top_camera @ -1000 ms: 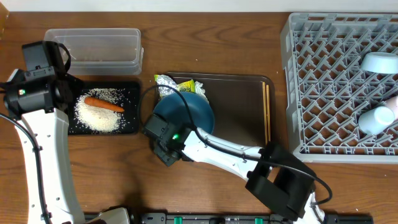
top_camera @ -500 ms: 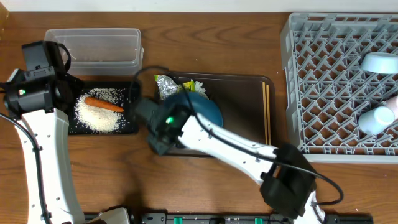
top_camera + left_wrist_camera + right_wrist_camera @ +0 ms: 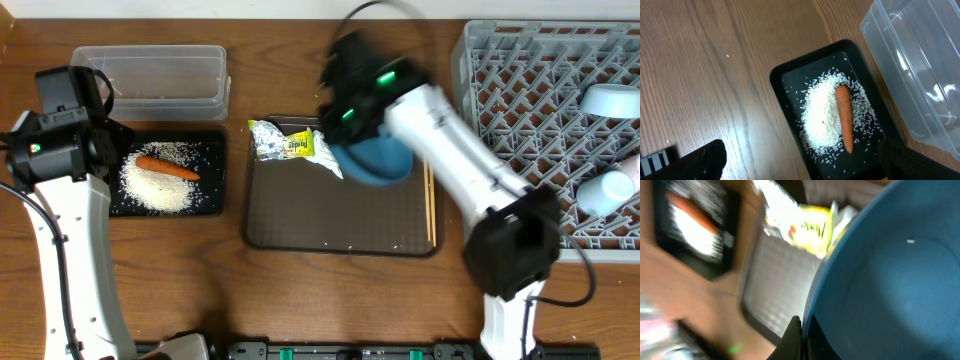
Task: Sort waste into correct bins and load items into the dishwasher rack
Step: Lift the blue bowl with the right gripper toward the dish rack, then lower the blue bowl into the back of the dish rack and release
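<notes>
My right gripper swings to the right in the overhead view next and releases the dish [image 3: 382, 160] at the rack's far slots, since those are empty and lie that way.
My right gripper [image 3: 802, 340] is shut on the rim of the dark blue dish [image 3: 890, 280], one finger on each side of the edge. From overhead, the dish [image 3: 382, 160] hangs tilted above the back right of the brown tray, left of the grey dishwasher rack [image 3: 520, 130]. The silver wrapper [image 3: 288, 144] lies on the tray's back left corner. Chopsticks [image 3: 430, 190] lie along its right edge. Rice [image 3: 822, 117] and the carrot [image 3: 843, 116] lie in the black tray [image 3: 785, 82], with the clear tub [image 3: 912, 65] beside it. My left gripper [image 3: 800, 170] hovers open by the black tray's left edge.
A light blue bowl [image 3: 610, 100] and a light blue cup [image 3: 605, 192] sit in the rack's right side. The brown serving tray [image 3: 330, 215] takes up the table's middle. The right arm reaches up from the front edge across the tray's right side.
The right arm has lifted the blue dish off the tray's front left and swung it back and right toward the rack, uncovering the wrapper. The left arm has not moved.
</notes>
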